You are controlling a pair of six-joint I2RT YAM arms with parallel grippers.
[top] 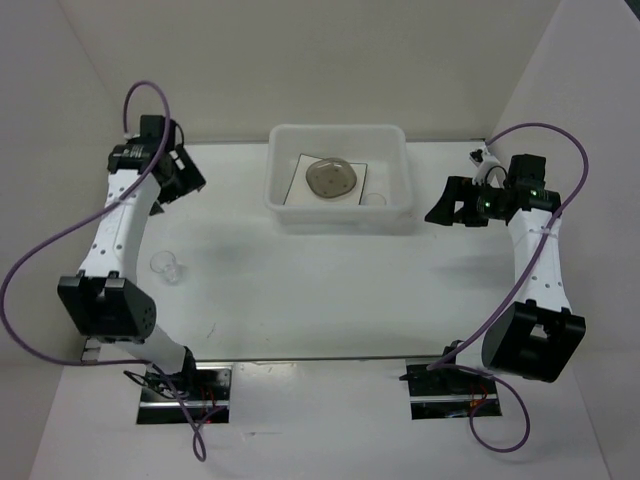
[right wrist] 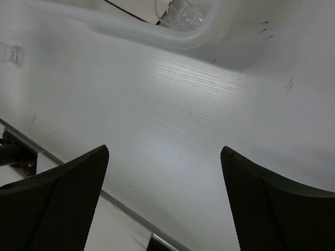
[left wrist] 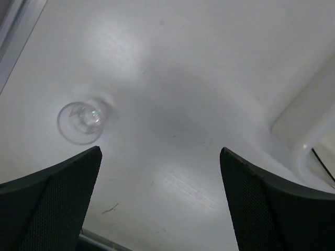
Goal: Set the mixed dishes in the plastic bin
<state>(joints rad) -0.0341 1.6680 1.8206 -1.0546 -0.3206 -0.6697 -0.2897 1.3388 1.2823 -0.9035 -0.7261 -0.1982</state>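
Observation:
The robot's left gripper should next draw back and down onto the small glass cup's side away from the bin, since the cup still stands back below on the tabletop.
The plastic bin (top: pixel 338 214) stands at the back middle of the table. Inside it lies the square white plate (top: pixel 300 185) with a round greyish saucer (top: pixel 332 178) on top, and a clear glass cup (top: pixel 373 200) sits by the plate's right corner. Another small glass cup (top: pixel 167 267) stands on the table at the left, also in the left wrist view (left wrist: pixel 81 121). My left gripper (top: pixel 188 176) (left wrist: pixel 160 150) hovers open and empty left of the bin, well behind that cup. My right gripper (top: pixel 441 210) (right wrist: pixel 165 148) is open and empty just right of the bin.
The bin's corner (left wrist: pixel 309 141) shows at the right of the left wrist view. The bin's rim (right wrist: pixel 131 29) and the cup inside it (right wrist: pixel 188 13) fill the top of the right wrist view. White walls enclose the table on three sides.

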